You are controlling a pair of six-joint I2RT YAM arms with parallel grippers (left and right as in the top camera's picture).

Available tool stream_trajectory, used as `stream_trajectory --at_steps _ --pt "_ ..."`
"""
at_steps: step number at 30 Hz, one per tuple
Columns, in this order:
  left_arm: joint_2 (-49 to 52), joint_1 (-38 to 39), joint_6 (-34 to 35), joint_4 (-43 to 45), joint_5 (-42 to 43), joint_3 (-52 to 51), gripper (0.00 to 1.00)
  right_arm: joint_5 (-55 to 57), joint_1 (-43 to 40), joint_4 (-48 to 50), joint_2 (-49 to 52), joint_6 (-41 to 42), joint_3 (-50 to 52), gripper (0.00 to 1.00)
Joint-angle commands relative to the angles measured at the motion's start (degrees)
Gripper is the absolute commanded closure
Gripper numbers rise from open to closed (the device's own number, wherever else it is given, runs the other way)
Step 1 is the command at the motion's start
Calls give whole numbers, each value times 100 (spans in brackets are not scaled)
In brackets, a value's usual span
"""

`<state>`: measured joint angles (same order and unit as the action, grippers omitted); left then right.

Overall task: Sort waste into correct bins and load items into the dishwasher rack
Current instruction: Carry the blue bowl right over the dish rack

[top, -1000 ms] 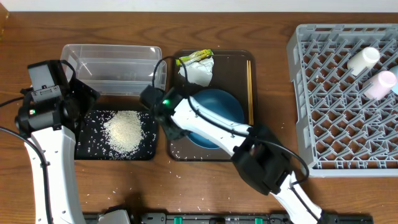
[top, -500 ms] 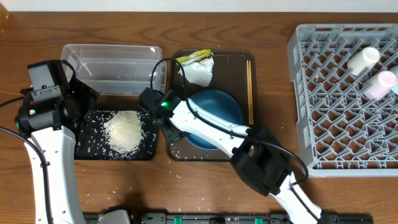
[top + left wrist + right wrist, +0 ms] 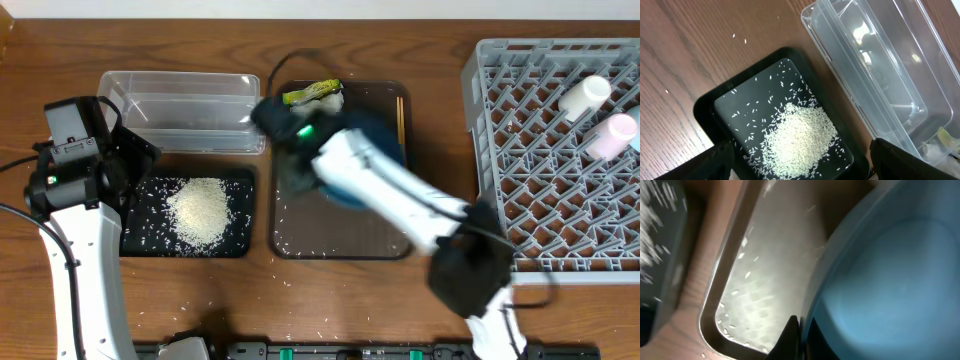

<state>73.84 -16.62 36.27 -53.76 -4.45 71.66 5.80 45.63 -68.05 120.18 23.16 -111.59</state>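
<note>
The rack's far tray-side corner is empty, so next my right gripper will go up, swing right in the overhead view and tilt to release the bowl there on edge.
My right gripper is shut on the rim of the large dark blue bowl, one finger inside and one outside. In the overhead view the arm is blurred over the bowl above the brown serving tray. My left gripper is open over the black tray, which holds the rice heap. The clear tub is beside it. The yellow-green wrapper and the napkin lie at the brown tray's far end, and the chopsticks along its right side.
The grey rack stands at the right with a white cup and a pink cup in its far corner. Loose rice grains lie on the brown tray and on the table near the front edge.
The right arm has swung up and to the right with the blue bowl, away from the brown tray's left edge. It is motion-blurred. The left arm has not moved.
</note>
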Motion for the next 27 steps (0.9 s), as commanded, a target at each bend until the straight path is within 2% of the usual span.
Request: stream_trajectory --at_steps 1,6,11,16,22,27 --pt "-2 -24 92 -17 -11 57 11 87 -723 7 -977 -426 -245 99" --pt "-2 -24 92 -20 -11 57 11 -498 -2006 63 -1893 -787 -245 99" --pt "-2 -24 92 -20 -11 57 11 -1989 -3414 166 -2258 -1429 -245 99" --pt "-2 -24 92 -20 -11 57 11 -3716 -4638 358 -2173 -2218 -136 99" --pt "-2 -24 92 -17 -11 57 11 -5711 -5646 1325 -1794 -2238 140 99" --pt "0 -24 92 -17 -11 57 11 -7361 -5969 2057 -1244 -2227 188 99"
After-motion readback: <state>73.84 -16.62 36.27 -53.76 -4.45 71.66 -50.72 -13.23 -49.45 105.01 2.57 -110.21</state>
